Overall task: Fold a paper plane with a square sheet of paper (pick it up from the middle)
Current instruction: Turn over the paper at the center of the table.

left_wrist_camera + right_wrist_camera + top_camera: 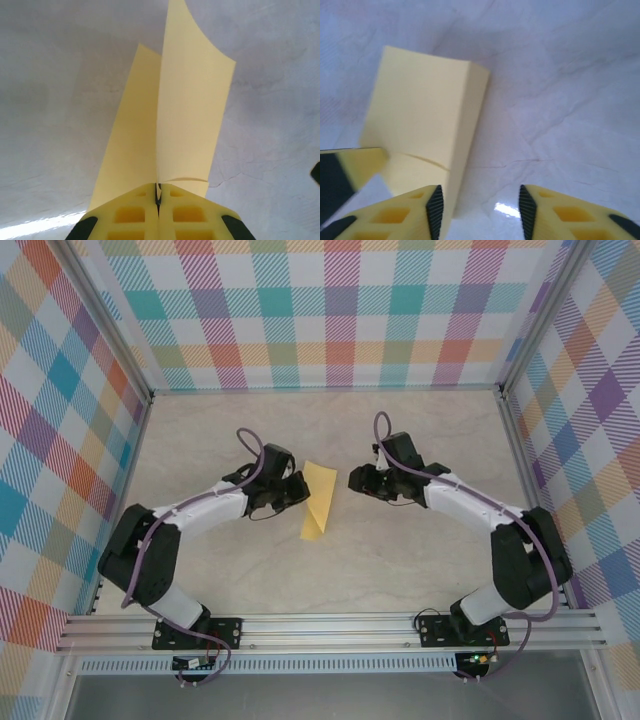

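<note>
My left gripper should swing and turn the paper over, lower it and release it on the tabletop close to where it hangs now, because the paper still needs to be flipped.
The square sheet of paper is yellow and folded in two along a lengthwise crease, its two leaves hanging in the air above the pale table. My left gripper is shut on it from the left. In the left wrist view the yellow fingers are pressed together on the paper's free edge, opposite its fold, and the leaves join beyond them. My right gripper stands open just right of the sheet. In the right wrist view its left finger sits beside the paper, with bare table between the right gripper's fingers.
Plaid walls close the table at the back and both sides, with metal posts at the corners. An aluminium rail carrying both arm bases runs along the near edge. Bare marbled tabletop lies around the paper.
</note>
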{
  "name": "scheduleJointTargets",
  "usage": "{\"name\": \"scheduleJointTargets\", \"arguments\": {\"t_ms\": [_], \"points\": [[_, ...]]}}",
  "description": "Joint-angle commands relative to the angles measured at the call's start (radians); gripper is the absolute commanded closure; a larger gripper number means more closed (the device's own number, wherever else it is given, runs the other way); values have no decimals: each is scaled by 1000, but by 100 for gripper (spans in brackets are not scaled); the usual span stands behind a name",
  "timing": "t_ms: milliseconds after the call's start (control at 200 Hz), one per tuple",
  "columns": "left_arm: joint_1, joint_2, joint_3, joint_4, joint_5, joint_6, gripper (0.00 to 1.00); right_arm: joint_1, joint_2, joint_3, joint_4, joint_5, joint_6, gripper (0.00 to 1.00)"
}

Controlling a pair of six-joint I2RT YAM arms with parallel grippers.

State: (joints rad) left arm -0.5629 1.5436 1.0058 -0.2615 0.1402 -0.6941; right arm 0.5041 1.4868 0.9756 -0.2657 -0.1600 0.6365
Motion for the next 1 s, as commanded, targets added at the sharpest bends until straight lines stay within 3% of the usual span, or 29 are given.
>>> {"name": "scheduleJointTargets", "arguments": {"t_ms": [0,250,440,530,685,995], "points": [[-14,-92,144,-337,-233,193,97,-7,-65,-21,-88,179,-31,46],[-76,-66,343,-553,-622,349,96,-16,-139,-38,-128,327,-59,25],[-173,163,482,-652,-972,380,96,-34,-182,-59,-201,456,27,21],[-199,285,537,-689,-1073,368,96,-55,-216,-75,-251,508,100,21],[-220,438,569,-651,-1065,354,96,-84,-290,-108,-296,548,159,20],[-290,624,633,-575,-886,324,96,-121,-347,-123,-339,571,180,18]]}}
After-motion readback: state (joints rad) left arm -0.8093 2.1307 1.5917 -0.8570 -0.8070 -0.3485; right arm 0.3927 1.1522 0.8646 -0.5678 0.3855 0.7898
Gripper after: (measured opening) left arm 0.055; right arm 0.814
